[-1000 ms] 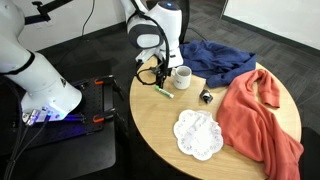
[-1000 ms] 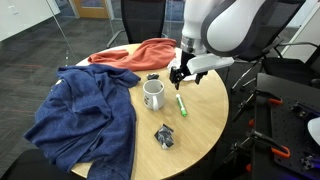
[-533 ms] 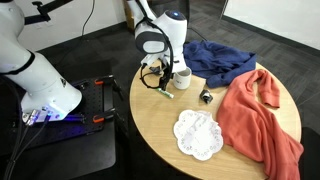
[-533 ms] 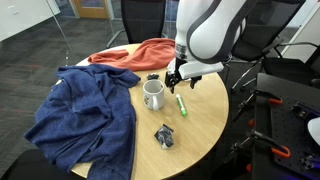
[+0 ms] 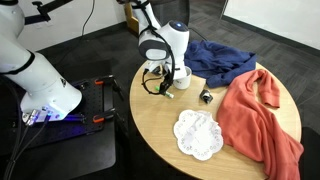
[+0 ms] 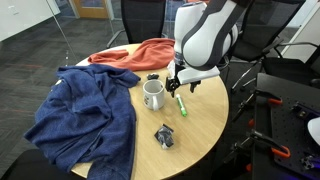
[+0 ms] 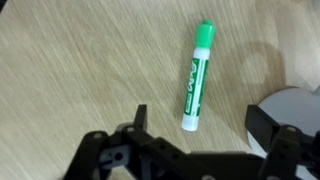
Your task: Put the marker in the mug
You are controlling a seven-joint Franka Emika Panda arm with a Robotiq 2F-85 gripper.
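My gripper goes down to the marker's white end (image 5: 168,95) (image 7: 190,121) next and then closes there, since that end lies between my open fingers but still below them.
The light-green marker (image 7: 195,77) lies flat on the wooden table, seen in the wrist view just ahead of my open gripper (image 7: 200,122). Its white end sits between the two dark fingers, which are well apart and touch nothing. In an exterior view the marker (image 6: 182,105) lies to the right of the white mug (image 6: 153,94), with the gripper (image 6: 178,87) low right above it. The mug's pale edge shows at the right of the wrist view (image 7: 292,112). In the other exterior view the gripper (image 5: 161,84) hangs beside the mug (image 5: 183,75).
A blue cloth (image 6: 85,115) and an orange cloth (image 6: 140,52) lie on the round table. A white doily (image 5: 198,134) lies near the table's front edge. Small dark crumpled things (image 6: 164,136) (image 5: 206,96) lie near the mug. Black office chairs stand behind.
The gripper has come down toward the table and closer to the marker. The marker and the mug have not moved.
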